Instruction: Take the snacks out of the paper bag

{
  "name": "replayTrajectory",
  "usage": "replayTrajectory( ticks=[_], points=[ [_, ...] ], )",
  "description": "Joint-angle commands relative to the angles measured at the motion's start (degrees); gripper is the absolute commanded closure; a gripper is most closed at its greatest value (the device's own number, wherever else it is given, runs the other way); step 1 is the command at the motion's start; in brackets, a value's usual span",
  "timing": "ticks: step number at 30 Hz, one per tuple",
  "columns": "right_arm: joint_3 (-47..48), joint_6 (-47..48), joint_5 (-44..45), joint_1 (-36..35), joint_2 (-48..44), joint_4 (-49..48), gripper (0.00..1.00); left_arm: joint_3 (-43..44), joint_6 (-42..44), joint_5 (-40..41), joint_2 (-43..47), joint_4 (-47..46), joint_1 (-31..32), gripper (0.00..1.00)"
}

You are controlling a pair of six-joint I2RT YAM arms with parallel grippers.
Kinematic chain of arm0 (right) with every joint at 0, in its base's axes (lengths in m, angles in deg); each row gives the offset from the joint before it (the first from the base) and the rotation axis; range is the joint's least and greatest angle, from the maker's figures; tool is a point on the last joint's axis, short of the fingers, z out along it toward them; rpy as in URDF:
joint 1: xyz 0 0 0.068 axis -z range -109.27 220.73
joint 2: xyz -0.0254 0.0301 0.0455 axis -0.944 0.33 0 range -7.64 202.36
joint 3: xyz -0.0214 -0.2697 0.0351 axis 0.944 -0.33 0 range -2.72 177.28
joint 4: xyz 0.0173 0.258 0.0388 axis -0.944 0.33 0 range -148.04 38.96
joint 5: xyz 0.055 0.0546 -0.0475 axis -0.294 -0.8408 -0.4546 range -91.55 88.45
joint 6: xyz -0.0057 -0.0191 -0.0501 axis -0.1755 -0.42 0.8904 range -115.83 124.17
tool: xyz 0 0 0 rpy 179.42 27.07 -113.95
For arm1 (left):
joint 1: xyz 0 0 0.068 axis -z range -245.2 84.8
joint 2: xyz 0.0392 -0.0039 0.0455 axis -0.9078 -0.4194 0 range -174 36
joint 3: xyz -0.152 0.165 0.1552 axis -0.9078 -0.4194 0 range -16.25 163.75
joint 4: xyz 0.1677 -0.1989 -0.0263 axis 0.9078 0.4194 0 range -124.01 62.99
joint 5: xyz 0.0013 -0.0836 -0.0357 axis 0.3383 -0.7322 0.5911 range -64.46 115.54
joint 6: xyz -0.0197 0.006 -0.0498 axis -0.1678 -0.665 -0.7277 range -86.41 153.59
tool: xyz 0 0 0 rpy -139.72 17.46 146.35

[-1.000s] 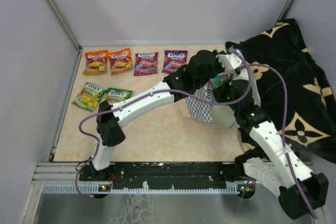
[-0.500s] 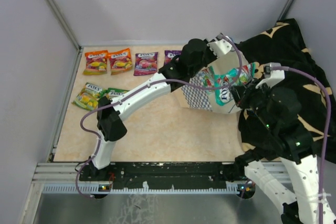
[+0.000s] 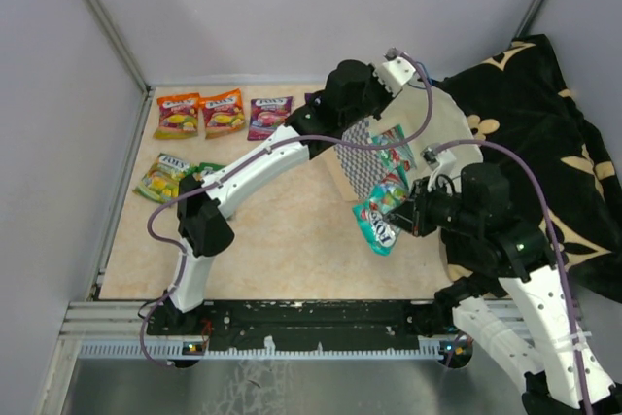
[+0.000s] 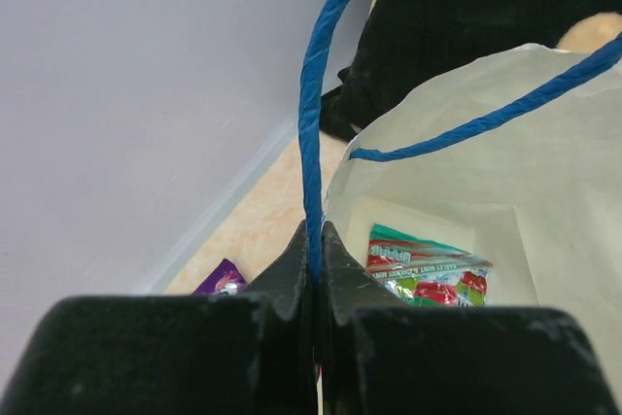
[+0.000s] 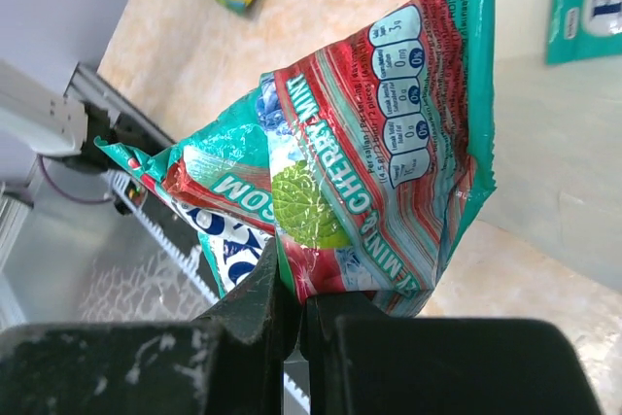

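My right gripper should next carry the teal snack down and to the left in the top view onto the tabletop and then let it go, because that part of the tabletop is bare.
The paper bag (image 3: pixel 374 157) hangs tilted at centre right, its mouth turned toward the right arm. My left gripper (image 3: pixel 389 70) is shut on its blue cord handle (image 4: pixel 313 133), above the rim. One teal snack (image 4: pixel 428 274) lies inside the bag. My right gripper (image 3: pixel 410 213) is shut on crumpled teal snack wrapping (image 3: pixel 381 223) held just outside the bag's mouth, above the table; whether it is one packet or two I cannot tell. Two orange snacks (image 3: pixel 199 114), a purple one (image 3: pixel 269 116) and green ones (image 3: pixel 165 178) lie on the table at left.
A black cloth with gold flower marks (image 3: pixel 549 143) covers the right side, behind the right arm. The left arm stretches diagonally across the table's middle. A metal rail (image 3: pixel 292 323) runs along the near edge. Grey walls close in the left and back.
My right gripper has drawn the teal wrapping out of the bag, up and toward the near edge. The left gripper has drawn the handle slightly back and to the left, tipping the bag.
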Motion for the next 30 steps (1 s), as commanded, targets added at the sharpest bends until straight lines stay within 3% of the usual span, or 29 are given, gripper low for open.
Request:
replayTrajectory(
  ticks=[1, 3, 8, 12, 16, 21, 28, 30],
  points=[
    [-5.2, -3.7, -4.2, -4.0, -2.3, -10.2, 1.00, 2.6, -4.7, -4.4, 1.0, -1.6, -0.2, 1.00],
    [-7.9, -4.8, 2.0, -8.9, -2.0, -13.3, 1.00, 2.7, -5.5, -4.9, 0.9, -1.6, -0.2, 1.00],
    [-8.7, -2.7, 25.2, -29.3, 6.0, -18.6, 1.00, 6.1, -7.2, -6.2, -0.5, -0.1, -0.3, 1.00],
    [-12.6, -3.0, 30.0, -37.0, 13.8, -27.0, 1.00, 7.1, -9.4, -7.4, -0.5, 0.8, -0.7, 1.00],
    [-20.2, -7.5, 31.8, -37.9, 17.9, -39.8, 1.00, 5.6, -11.0, -8.2, 0.9, 0.7, -0.8, 1.00],
    [-21.8, -15.7, 40.8, -38.0, 25.8, -49.5, 1.00, 4.9, -12.1, -8.9, 1.9, 0.9, -0.9, 1.00],
    [-15.4, -26.4, 51.5, -38.0, 38.7, -48.8, 1.00, 4.7, -12.2, -9.8, 2.8, 1.2, -0.9, 1.00],
    [-14.0, -26.3, 51.7, -38.0, 39.8, -48.8, 0.92, 4.0, -12.0, -10.2, 3.3, 1.0, -0.8, 1.00]
  ],
)
